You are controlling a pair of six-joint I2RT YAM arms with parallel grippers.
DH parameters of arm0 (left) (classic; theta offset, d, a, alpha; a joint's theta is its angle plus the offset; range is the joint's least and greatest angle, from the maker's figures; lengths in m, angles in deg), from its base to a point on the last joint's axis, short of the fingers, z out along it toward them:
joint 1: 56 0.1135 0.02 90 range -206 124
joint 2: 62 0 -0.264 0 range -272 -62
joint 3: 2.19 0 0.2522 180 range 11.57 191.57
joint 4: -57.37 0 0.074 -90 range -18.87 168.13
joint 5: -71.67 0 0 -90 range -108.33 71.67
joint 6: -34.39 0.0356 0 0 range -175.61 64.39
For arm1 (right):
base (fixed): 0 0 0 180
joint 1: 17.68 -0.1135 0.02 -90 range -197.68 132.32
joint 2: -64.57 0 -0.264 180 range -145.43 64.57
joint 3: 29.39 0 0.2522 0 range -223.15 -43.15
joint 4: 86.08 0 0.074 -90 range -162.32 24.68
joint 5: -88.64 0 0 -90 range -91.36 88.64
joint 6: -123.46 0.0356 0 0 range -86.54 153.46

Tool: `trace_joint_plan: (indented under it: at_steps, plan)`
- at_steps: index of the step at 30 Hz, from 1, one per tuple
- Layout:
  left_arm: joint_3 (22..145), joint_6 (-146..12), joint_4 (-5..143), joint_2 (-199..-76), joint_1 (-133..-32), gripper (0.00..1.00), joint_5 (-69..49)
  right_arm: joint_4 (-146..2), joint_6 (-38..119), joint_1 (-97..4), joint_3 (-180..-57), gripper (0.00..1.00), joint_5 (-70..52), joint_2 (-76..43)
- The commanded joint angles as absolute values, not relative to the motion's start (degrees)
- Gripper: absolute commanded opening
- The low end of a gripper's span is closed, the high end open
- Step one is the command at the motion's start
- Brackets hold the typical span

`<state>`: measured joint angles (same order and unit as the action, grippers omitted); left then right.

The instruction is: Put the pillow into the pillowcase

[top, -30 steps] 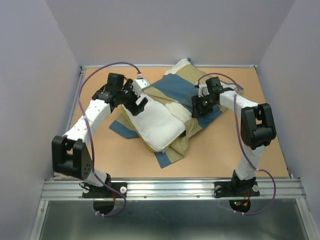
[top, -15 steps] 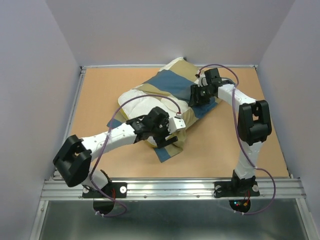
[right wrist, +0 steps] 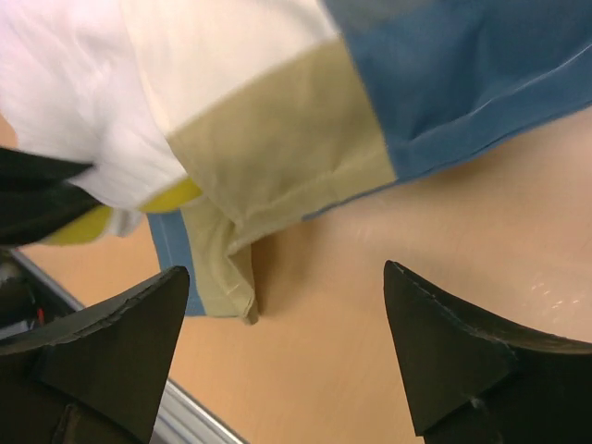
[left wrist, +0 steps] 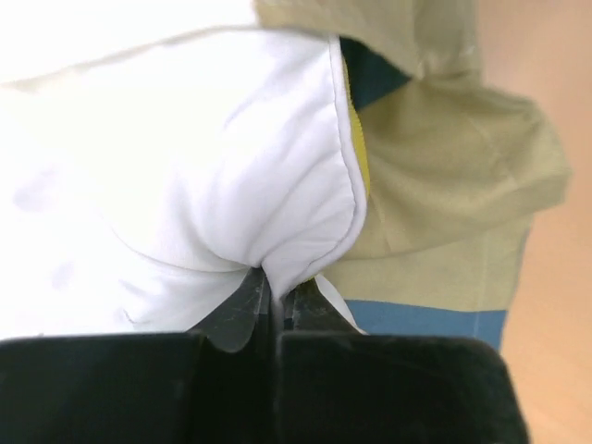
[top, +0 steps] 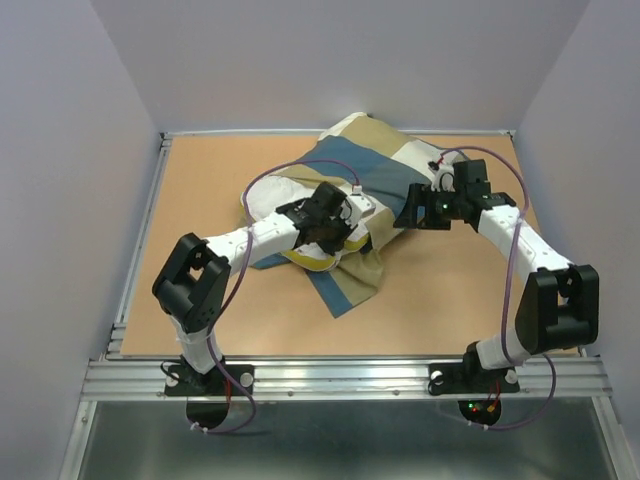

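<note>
The pillow (top: pixel 300 258) sticks out, so the robot's left gripper will take the fold of the pillow's cloth outward and to the right in the top view, toward the pillowcase's blue block, to release it.
The pillowcase (top: pixel 385 175), in blue, tan and cream blocks, lies bunched at the back middle of the table. The white pillow (top: pixel 300 258) with its yellow edge sticks out of the pillowcase's near left side. My left gripper (top: pixel 338 235) is shut on a fold of the pillow's white cloth (left wrist: pixel 166 166); its tips (left wrist: pixel 277 289) pinch it beside the tan pillowcase (left wrist: pixel 444 185). My right gripper (top: pixel 412 214) stands open at the pillowcase's right edge. In the right wrist view it (right wrist: pixel 282 310) hangs over bare table, with the pillowcase (right wrist: pixel 277 139) and pillow (right wrist: pixel 74 111) beyond.
The brown table (top: pixel 200 180) is fenced by grey walls at the back and both sides. An aluminium rail (top: pixel 340 375) with both arm bases runs along the near edge. A blue flap (top: pixel 345 290) of the pillowcase trails toward the front.
My left gripper has moved down toward the middle and closed on the pillow's cloth. My right gripper has opened wide and drawn off to the right of the pillowcase.
</note>
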<state>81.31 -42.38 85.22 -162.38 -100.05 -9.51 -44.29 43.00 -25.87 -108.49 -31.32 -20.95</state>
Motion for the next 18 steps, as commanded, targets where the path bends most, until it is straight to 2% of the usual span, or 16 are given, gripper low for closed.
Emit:
trace_joint_plan:
  at_steps: [1,5,8,9,11,12,13,15,16,18]
  plan:
    - [94.2,-48.4,82.2,-161.0,-98.4,0.0,4.2,-45.9,45.1,-24.9,-100.7,0.93,-40.5,-21.4]
    - [100.7,-54.2,82.7,-165.5,-97.1,0.0,8.4,-61.6,52.9,-25.0,-90.8,0.98,-41.5,-19.2]
    - [102.2,-56.2,81.2,-167.2,-96.3,0.0,9.3,-67.8,55.7,-25.1,-88.2,1.0,-42.5,-19.8]
    - [102.8,-58.4,80.7,-167.5,-95.9,0.0,10.2,-69.1,55.7,-25.1,-87.8,0.99,-42.2,-21.0]
    - [103.5,-60.6,79.2,-168.3,-95.2,0.0,10.5,-69.5,55.0,-25.2,-87.7,0.91,-43.5,-21.9]
    - [103.8,-61.8,78.4,-168.4,-94.3,0.0,10.6,-69.6,55.0,-25.2,-87.6,0.81,-45.2,-22.1]
    - [103.9,-64.7,77.5,-168.6,-93.9,0.0,11.6,-69.6,54.9,-25.4,-87.4,0.43,-46.4,-21.6]
    - [103.9,-67.4,74.0,-168.8,-93.0,0.0,12.2,-69.4,54.6,-25.7,-87.2,0.06,-49.5,-19.4]
    - [104.0,-68.2,72.9,-168.8,-92.7,0.0,11.9,-69.4,55.0,-25.7,-87.1,0.0,-52.7,-17.7]
    - [104.3,-70.0,69.2,-168.4,-92.7,0.0,11.1,-69.2,55.2,-26.3,-87.7,0.0,-58.5,-10.3]
